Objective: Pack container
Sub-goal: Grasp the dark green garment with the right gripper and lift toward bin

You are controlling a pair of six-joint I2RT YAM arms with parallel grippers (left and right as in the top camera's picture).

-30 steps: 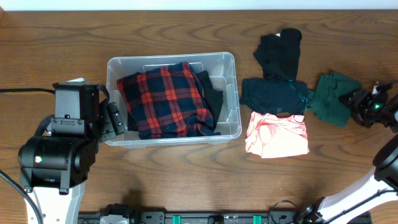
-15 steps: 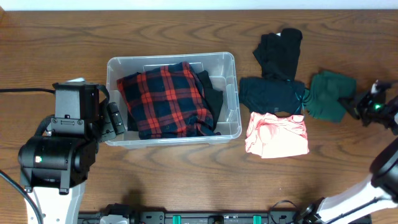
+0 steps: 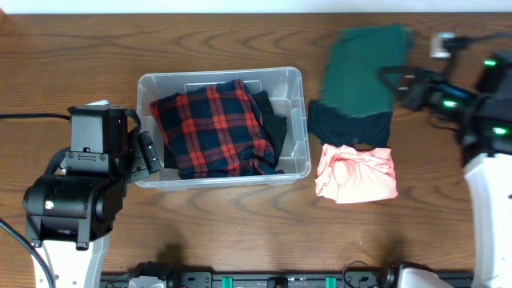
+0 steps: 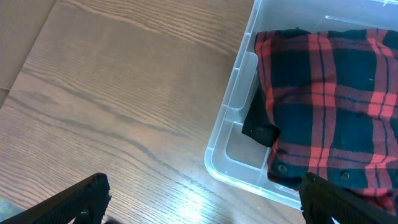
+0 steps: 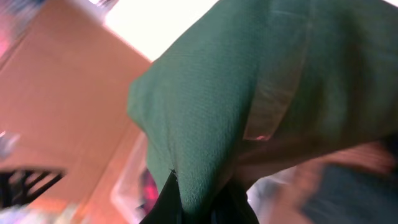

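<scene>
The plaid garment leaves room at the container's end by the navy garment. My right gripper will move across next and then lower the dark green garment there.
The clear plastic container (image 3: 302,120) sits left of centre and holds a red-and-navy plaid garment (image 3: 212,128) over a black one. It also shows in the left wrist view (image 4: 233,118) with the plaid garment (image 4: 329,93). My right gripper (image 3: 398,82) is shut on a dark green garment (image 3: 362,68), held in the air right of the container; in the right wrist view the green cloth (image 5: 249,87) fills the frame between the fingers (image 5: 199,202). My left gripper (image 4: 199,199) is open and empty beside the container's left end.
A dark navy garment (image 3: 350,128) and a pink garment (image 3: 356,174) lie on the table right of the container. The black garment seen earlier at the back is hidden under the lifted green one.
My right gripper has lifted the green garment off the table and carried it up and left, over the black garment. The left arm has not moved.
</scene>
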